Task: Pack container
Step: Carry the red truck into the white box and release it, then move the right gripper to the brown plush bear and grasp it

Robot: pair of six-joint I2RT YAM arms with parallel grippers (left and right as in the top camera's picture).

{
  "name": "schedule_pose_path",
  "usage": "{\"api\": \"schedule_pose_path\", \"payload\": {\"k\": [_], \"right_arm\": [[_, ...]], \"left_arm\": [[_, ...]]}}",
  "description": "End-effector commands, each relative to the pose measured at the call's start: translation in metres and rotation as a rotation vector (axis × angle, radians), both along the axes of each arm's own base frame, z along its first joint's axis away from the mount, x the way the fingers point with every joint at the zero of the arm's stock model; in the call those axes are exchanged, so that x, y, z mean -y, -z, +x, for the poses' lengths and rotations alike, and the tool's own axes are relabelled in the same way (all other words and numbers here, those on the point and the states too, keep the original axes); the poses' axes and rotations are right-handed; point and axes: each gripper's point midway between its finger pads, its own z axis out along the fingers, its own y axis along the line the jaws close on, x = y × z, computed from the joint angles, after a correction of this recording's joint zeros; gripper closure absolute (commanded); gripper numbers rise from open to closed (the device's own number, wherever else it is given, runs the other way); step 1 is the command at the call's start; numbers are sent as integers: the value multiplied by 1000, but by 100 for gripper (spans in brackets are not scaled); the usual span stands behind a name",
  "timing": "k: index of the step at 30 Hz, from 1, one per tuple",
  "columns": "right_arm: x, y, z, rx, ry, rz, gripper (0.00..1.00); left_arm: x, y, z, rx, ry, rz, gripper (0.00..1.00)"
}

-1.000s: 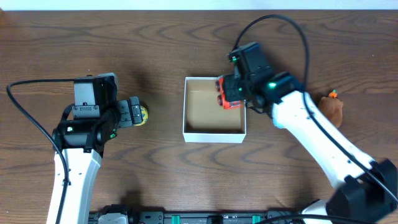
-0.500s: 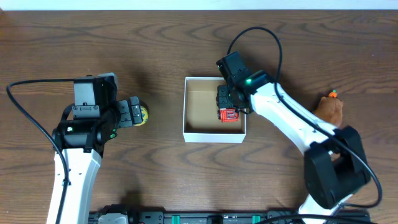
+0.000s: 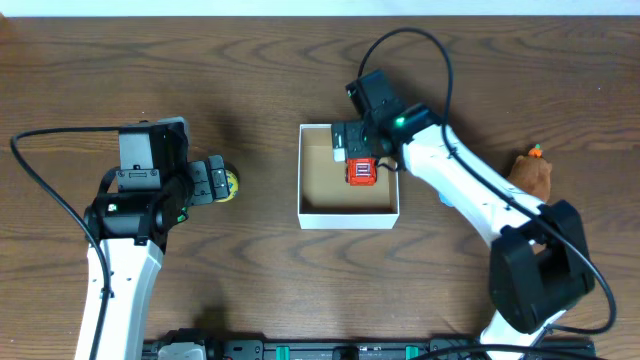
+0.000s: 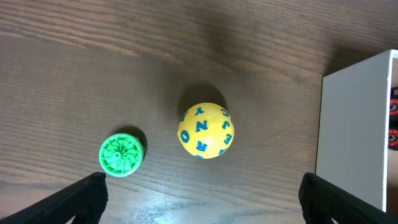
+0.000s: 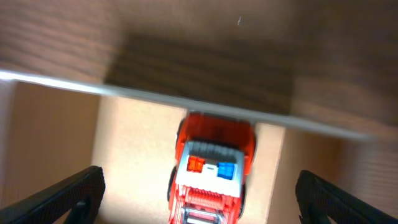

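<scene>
The brown plush toy is outside the container, so the robot's right gripper will next go up away from the truck [image 3: 360, 172] and then come down onto the toy's fur.
The container [image 3: 325, 190], a white-walled box with a brown floor, sits mid-table. A red toy truck [image 3: 360, 172] lies inside it slightly right of the centre. My right gripper [image 3: 360, 150] hovers over the truck, open; in the right wrist view the truck [image 5: 214, 171] sits between the spread fingers with a gap on each side of my right gripper [image 5: 200, 199]. My left gripper [image 3: 212, 183] is open at the left, just short of a yellow lettered ball [image 4: 206, 130] and a green disc [image 4: 121, 152]. Nothing is between the fingers of my left gripper [image 4: 202, 199].
A brown plush toy [image 3: 535, 175] with an orange tip lies on the table to the right of the container. The container's white outer wall [image 4: 351, 130] shows at the right edge of the left wrist view. The yellow ball [image 3: 230, 182] lies left of the container.
My right gripper carried the red truck over the container, lowered it and opened; the truck now rests on the container floor. The left arm has not moved.
</scene>
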Motion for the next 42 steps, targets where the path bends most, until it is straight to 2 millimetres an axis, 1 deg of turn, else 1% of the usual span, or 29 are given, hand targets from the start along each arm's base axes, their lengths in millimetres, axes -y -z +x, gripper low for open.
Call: {"api": "schedule_pose_path", "payload": {"k": [1,2,3,4,5,7,9,10,13,15,17,19,22,23,24,25,27,28,29,30,31,32,33,34,35,36,39,42], "right_arm": [[31,-74,23,150,68,22,1],[44,-85,25,165,98,17,1],[61,-95,27,181,136,11,1],[83,-106,27,193,187,5,1],[99,-112,26,196,225,0,1],[143,-119,21,181,317,-20,1],[188,-116,12,133,415,-49,1],[212,-111,5,99,452,-72,1],[270,-90,-17,-16,531,-130,1],[298,-71,-31,-82,567,-153,1],[319,-48,-46,-151,599,-166,1],[334,-25,-61,-212,625,-171,1],[347,9,-80,-283,656,-164,1],[348,20,-84,-298,645,-153,1],[348,31,-88,-312,640,-133,3],[346,38,-90,-318,636,-119,5],[341,53,-92,-325,616,-82,12],[339,57,-92,-323,611,-71,17],[338,61,-91,-318,607,-65,25],[336,63,-89,-310,598,-59,31],[335,62,-87,-303,595,-52,40],[334,62,-85,-295,590,-50,47],[332,61,-82,-287,585,-46,60],[331,60,-80,-282,580,-41,71],[329,59,-78,-275,573,-37,90],[327,59,-76,-270,568,-37,99],[323,54,-71,-256,550,-41,99],[318,45,-64,-228,527,-47,99]], "left_arm": [[-4,-7,2,13,-14,12,2],[-4,-7,2,13,-14,12,2],[-4,-7,2,13,-14,12,2],[-4,-7,2,13,-14,12,2],[-4,-7,2,13,-14,12,2],[-4,-7,2,13,-14,12,2],[-4,-7,2,13,-14,12,2],[-4,-7,2,13,-14,12,2],[-4,-7,2,13,-14,12,2],[-4,-7,2,13,-14,12,2],[-4,-7,2,13,-14,11,2],[-4,-7,2,13,-14,12,2],[-4,-7,2,12,-14,12,2],[-4,-7,2,12,-14,12,2],[-4,-7,2,12,-14,12,2],[-4,-7,2,12,-14,12,2],[-4,-7,2,12,-14,11,2],[-4,-7,2,12,-14,12,2],[-4,-7,2,12,-14,12,2],[-4,-7,2,12,-14,11,2],[-4,-7,2,12,-14,12,2],[-4,-7,2,12,-14,12,2],[-4,-7,2,12,-14,11,2],[-4,-7,2,12,-14,11,2],[-4,-7,2,12,-14,12,2],[-4,-7,2,12,-14,12,2],[-4,-7,2,12,-14,12,2],[-4,-7,2,12,-14,11,2]]}}
